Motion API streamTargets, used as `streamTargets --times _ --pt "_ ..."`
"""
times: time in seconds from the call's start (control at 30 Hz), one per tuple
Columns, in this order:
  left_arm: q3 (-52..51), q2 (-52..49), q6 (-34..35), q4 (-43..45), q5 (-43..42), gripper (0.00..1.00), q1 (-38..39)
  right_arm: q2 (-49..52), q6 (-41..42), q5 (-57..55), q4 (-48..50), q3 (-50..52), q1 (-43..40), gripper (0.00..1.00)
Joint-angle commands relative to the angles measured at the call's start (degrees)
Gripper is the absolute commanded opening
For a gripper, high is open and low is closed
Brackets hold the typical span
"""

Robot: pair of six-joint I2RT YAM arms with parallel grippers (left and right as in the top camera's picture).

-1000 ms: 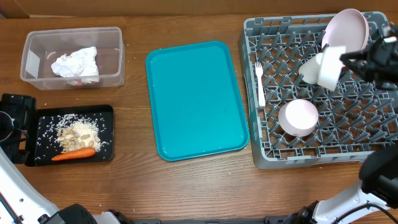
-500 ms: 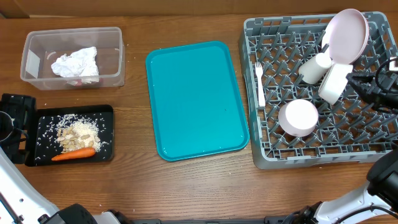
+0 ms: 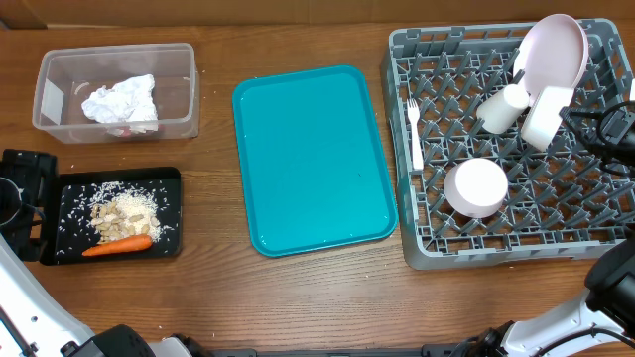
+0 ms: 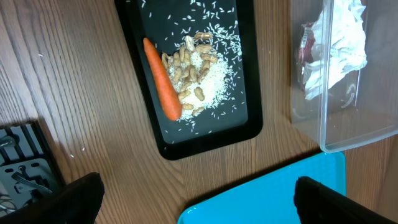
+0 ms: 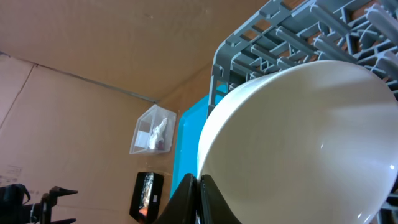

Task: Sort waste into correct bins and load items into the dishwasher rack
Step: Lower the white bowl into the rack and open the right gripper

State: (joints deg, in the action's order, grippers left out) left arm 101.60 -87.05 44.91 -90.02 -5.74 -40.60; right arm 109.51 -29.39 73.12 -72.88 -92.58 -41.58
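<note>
The rack's empty wires beside the upturned bowl lie below my right gripper, so it will next lower the second bowl's rim over those pegs and release it.
The grey dishwasher rack [image 3: 556, 238] holds a leaning white plate [image 3: 552, 45], a cup [image 3: 501, 107], an upturned bowl [image 3: 476, 186] and a fork [image 3: 415, 134]. My right gripper [image 3: 571, 121] is shut on the rim of a second white bowl [image 3: 548, 114], tilted on its side under the plate; in the right wrist view the bowl [image 5: 298, 143] fills the frame above the pinched fingers [image 5: 200, 199]. My left gripper [image 4: 199, 199] is open and empty beside the black tray [image 4: 245, 124] with carrot [image 4: 161, 81], nuts and rice. The clear tub [image 3: 179, 109] holds the napkin [image 3: 121, 99] and red wrapper [image 4: 306, 46].
The teal tray [image 3: 313, 159] lies bare between the bins and the rack; its corner shows in the left wrist view [image 4: 280, 193]. My left arm [image 3: 20, 193] rests at the table's left edge beside the black tray [image 3: 171, 213].
My right gripper has carried the bowl to the right, off the cup, and tipped it up next to the plate. The left arm has not moved.
</note>
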Motion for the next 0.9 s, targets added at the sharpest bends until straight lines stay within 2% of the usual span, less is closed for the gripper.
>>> streamTargets --times 0.0,0.23,0.43,0.57,0.73,0.87 --pt "-0.3 0.0 0.5 0.1 0.3 1.0 0.1 0.6 -0.4 1.9 0.8 0.1 -0.2 0.04" --pt "-0.3 0.0 0.5 0.1 0.3 1.0 0.1 2.7 -0.2 4.5 3.3 2.4 0.5 0.04" --pt "-0.3 0.0 0.5 0.1 0.3 1.0 0.1 4.3 6.9 3.7 8.2 3.7 0.5 0.04" --pt "-0.3 0.0 0.5 0.1 0.3 1.0 0.1 5.3 7.4 3.5 8.5 3.7 0.6 0.04" --pt "-0.3 0.0 0.5 0.1 0.3 1.0 0.1 5.2 15.6 -0.8 9.5 3.6 0.2 0.04" --pt "-0.3 0.0 0.5 0.1 0.3 1.0 0.1 4.3 22.6 -9.9 8.6 2.3 -1.3 0.08"
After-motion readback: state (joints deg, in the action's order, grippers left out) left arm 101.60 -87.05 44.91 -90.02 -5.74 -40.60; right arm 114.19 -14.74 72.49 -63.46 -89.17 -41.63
